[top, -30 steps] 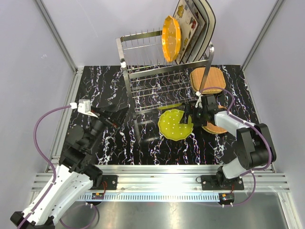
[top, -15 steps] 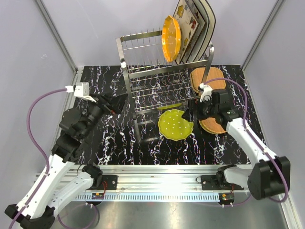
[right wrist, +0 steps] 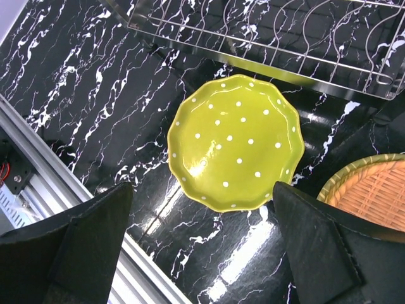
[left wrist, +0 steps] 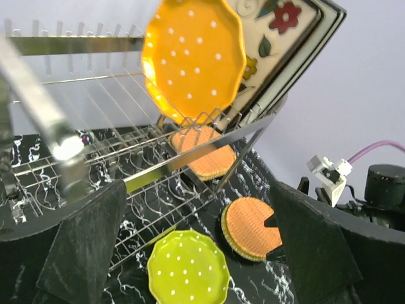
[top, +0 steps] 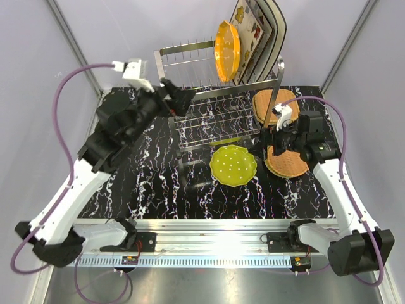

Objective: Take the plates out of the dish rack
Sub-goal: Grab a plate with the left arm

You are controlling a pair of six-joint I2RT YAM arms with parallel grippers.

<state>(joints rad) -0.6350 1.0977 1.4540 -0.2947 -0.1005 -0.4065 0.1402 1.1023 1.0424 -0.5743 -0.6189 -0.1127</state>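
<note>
I will next move my left gripper outward and across onto the orange plate's near rim (top: pixel 238 52) (left wrist: pixel 243 58), because the plate's rim is outward of my gripper and to its right in the top view.
The steel dish rack (top: pixel 209 104) stands at the back. An orange scalloped plate (top: pixel 226 50) and square cream flowered plates (top: pixel 261 28) stand upright in its top tier. A yellow-green plate (top: pixel 233 164) lies flat on the table in front, with a tan woven plate (top: pixel 288 161) to its right and another tan one (top: pixel 278 104) behind the rack's leg. My left gripper (top: pixel 180 95) is open at the rack's upper left, facing the orange plate (left wrist: pixel 193 60). My right gripper (top: pixel 271 140) hangs open and empty above the yellow-green plate (right wrist: pixel 235 142).
The table top is black marble-patterned (top: pixel 152 183). An aluminium rail (top: pixel 215 225) runs along the near edge. Grey walls close in the sides and back. The rack's lower wire shelf (right wrist: pixel 266 38) lies just beyond the yellow-green plate.
My left arm has risen and swung from the table's left up to the rack's top tier. My right gripper has lifted off the yellow-green plate and drawn back to the right.
</note>
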